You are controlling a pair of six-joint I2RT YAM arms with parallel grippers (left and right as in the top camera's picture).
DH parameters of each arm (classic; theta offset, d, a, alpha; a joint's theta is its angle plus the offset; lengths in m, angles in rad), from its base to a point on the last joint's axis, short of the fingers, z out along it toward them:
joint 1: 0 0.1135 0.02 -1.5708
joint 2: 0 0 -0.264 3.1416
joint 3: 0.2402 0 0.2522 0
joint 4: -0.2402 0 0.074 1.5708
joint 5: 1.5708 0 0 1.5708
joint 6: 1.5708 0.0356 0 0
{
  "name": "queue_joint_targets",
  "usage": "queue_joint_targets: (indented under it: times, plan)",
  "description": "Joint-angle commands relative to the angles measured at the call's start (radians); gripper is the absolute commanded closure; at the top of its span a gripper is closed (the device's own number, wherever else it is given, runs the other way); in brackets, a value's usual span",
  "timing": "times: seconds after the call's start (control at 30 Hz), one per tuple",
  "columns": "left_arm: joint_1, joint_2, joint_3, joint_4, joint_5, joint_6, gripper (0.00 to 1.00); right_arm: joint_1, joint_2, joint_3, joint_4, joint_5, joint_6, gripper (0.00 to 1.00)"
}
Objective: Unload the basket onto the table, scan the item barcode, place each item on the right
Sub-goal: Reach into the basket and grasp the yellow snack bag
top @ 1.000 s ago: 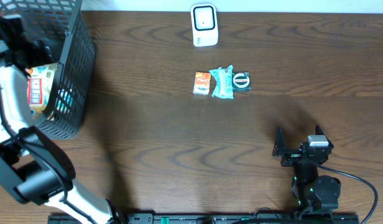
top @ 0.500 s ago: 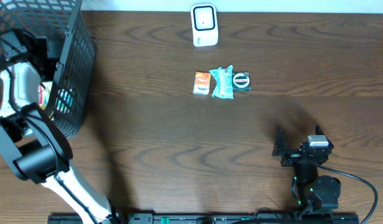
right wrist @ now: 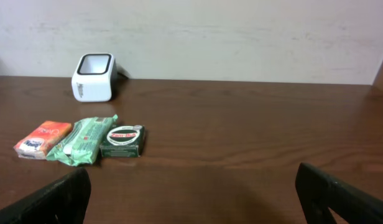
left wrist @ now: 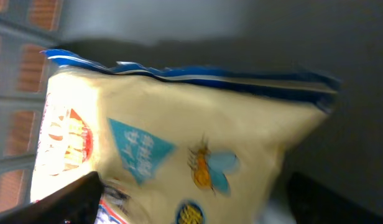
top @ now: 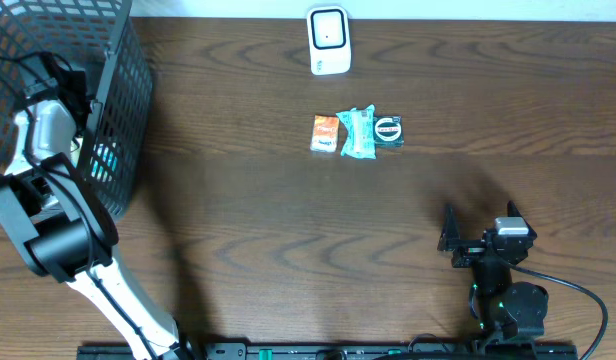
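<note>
The left gripper stays low in the basket with the snack bag's bee-printed part between its open fingers and closes around that part next.
A yellow snack bag (left wrist: 179, 124) with a blue top edge and a bee picture fills the left wrist view, lying inside the black mesh basket (top: 123, 120) at the table's left end. My left gripper (left wrist: 201, 205) is down in the basket (top: 56, 90), open, with one finger on each side of the bag's lower part. The white barcode scanner (top: 328, 42) stands at the back centre, and the right wrist view shows the scanner (right wrist: 94, 76) too. My right gripper (top: 478, 218) rests open near the front right, nothing between its fingers (right wrist: 64, 199).
An orange pack (top: 325, 133), a green packet (top: 357, 133) and a dark green box (top: 388, 131) lie in a row in front of the scanner. The basket's mesh walls surround the left arm closely.
My left arm has reached down into the basket over the snack bag, covering it from above, and its jaws have narrowed slightly. The right arm has not moved.
</note>
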Motion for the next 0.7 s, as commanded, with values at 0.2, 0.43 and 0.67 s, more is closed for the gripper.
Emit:
queue_joint_targets:
  times: [0.2, 0.43, 0.67]
  plan:
    - [0.026, 0.059, 0.007, -0.005, -0.157, -0.023, 0.40, -0.008, -0.005, -0.002, -0.004, -0.002, 0.011, 0.01]
    - [0.068, 0.059, 0.007, -0.002, -0.157, -0.119, 0.92, -0.008, -0.005, -0.002, -0.004, -0.002, 0.010, 0.01]
    - [0.074, -0.026, 0.007, -0.005, -0.134, -0.278, 0.93, -0.008, -0.005, -0.002, -0.004, -0.002, 0.011, 0.01]
